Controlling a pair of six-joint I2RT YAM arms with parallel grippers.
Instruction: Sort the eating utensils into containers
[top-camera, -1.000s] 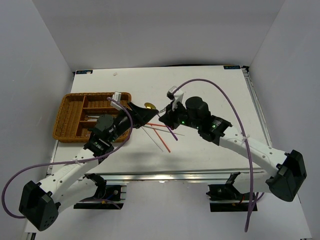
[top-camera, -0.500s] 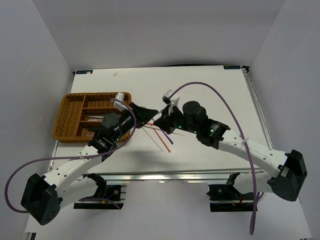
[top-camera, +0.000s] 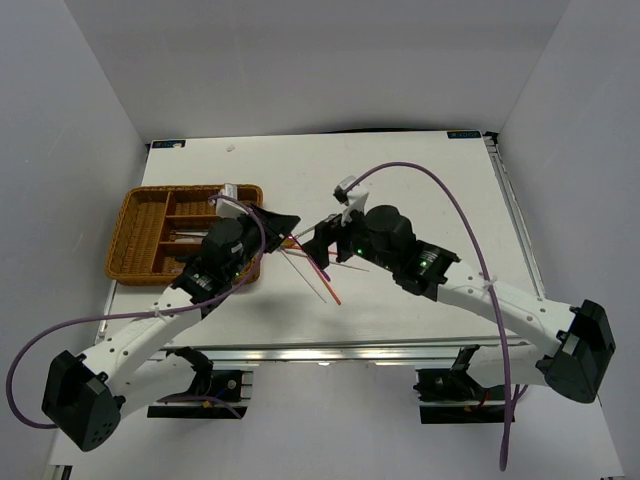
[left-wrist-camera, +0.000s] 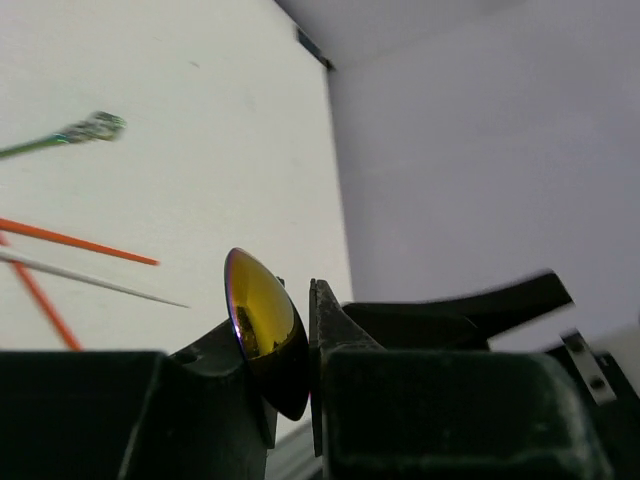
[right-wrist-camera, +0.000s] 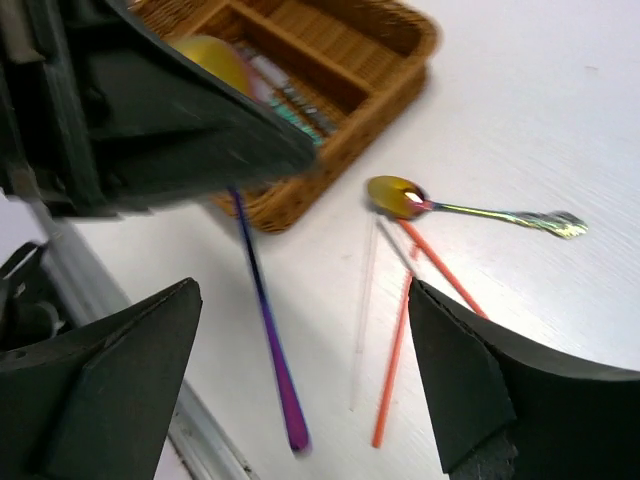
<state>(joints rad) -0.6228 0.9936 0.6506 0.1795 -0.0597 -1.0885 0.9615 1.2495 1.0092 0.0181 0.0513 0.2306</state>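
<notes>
My left gripper moves to the left in the top view and outward next, lowers there and releases the spoon, since the tray's far slot (top-camera: 192, 203) looks empty.
My left gripper (left-wrist-camera: 292, 318) is shut on the gold bowl of a spoon (left-wrist-camera: 262, 318). The spoon's purple handle (right-wrist-camera: 268, 330) hangs down over the table. In the top view my left gripper (top-camera: 284, 222) is just right of the wicker tray (top-camera: 150, 198). My right gripper (top-camera: 319, 243) faces it, open, and the handle passes between its spread fingers (right-wrist-camera: 110, 370) untouched. A second gold spoon (right-wrist-camera: 396, 195) with an ornate handle lies on the table. Beside it lie red chopsticks (right-wrist-camera: 393, 366) and a silver chopstick (right-wrist-camera: 362, 318). Some utensils lie in the tray's slots (right-wrist-camera: 290, 95).
The tray's near corner (right-wrist-camera: 400, 65) is close to both grippers. Loose chopsticks (top-camera: 327, 275) are spread on the table under and between the grippers. A metal rail (top-camera: 330, 350) runs along the table's front edge.
My left gripper closed on the spoon's bowl. My right gripper, shut on the spoon until half a second ago, opened and let go. Both arms shifted slightly left.
</notes>
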